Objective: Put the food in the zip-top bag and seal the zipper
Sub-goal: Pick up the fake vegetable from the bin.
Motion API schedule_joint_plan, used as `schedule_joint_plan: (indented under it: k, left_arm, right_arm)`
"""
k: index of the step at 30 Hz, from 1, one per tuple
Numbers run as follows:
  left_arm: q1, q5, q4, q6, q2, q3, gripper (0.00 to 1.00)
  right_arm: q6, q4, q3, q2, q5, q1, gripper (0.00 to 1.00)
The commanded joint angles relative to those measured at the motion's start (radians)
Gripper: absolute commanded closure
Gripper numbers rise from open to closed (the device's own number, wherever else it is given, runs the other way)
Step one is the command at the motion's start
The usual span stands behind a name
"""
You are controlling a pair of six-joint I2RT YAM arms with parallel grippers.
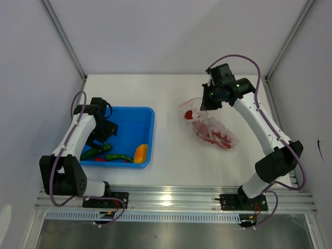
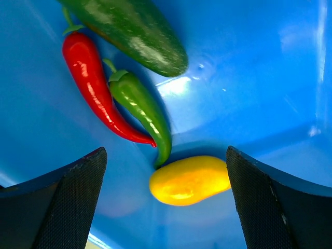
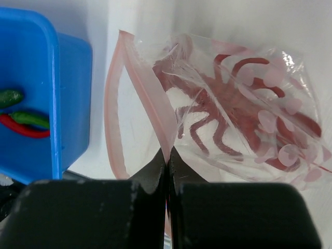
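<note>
I will next lower my open left gripper onto the blunt end of the dark green cucumber (image 1: 108, 148) below its fingers, as bare tray beside it leaves them room.
The food lies in a blue tray: a yellow-orange fruit (image 2: 189, 180) (image 1: 140, 153), a red chili (image 2: 98, 88), a slim green pepper (image 2: 142, 106) and a thick dark green cucumber (image 2: 135, 33). My left gripper (image 2: 166, 205) (image 1: 106, 129) hangs open over the tray, and the fruit lies just ahead, between its fingers. To the right lies the zip-top bag (image 1: 210, 129) (image 3: 244, 119), clear with red markings; I cannot tell print from contents. My right gripper (image 3: 167, 155) (image 1: 207, 106) is shut on one lip of the pink zipper (image 3: 155, 98). The mouth gapes toward the tray.
The blue tray (image 1: 150, 116) (image 3: 31, 104) sits at the left of the white table, its right wall a short way from the bag's mouth. White walls close in the back and both sides. A metal rail (image 1: 171, 197) runs along the near edge.
</note>
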Motion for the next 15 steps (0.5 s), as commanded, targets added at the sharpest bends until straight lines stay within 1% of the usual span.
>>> schedule_joint_plan:
  k: [1,4,8,10,13,15]
  left_arm:
    - [0.049,-0.011,-0.058,-0.114,0.034,0.036,0.04]
    - [0.065,0.010,-0.061,-0.150,0.086,0.050,0.04]
    - [0.083,-0.031,-0.120,-0.208,0.145,0.084,0.05]
    - [0.111,-0.057,-0.086,-0.239,0.145,0.064,0.06]
    - [0.164,-0.025,-0.028,-0.259,0.152,0.042,0.07]
    - [0.189,-0.025,-0.026,-0.271,0.169,0.051,0.07]
  right_arm:
    - [-0.027,-0.015,0.041,0.008,-0.097,-0.018,1.00]
    - [-0.049,-0.024,0.049,0.015,-0.106,-0.020,1.00]
    - [-0.059,-0.017,0.049,-0.002,-0.109,-0.030,1.00]
    - [-0.067,-0.012,0.051,-0.005,-0.117,-0.035,1.00]
    - [-0.069,-0.005,0.047,-0.012,-0.134,-0.032,1.00]
    - [-0.070,-0.005,0.046,-0.025,-0.134,-0.034,1.00]
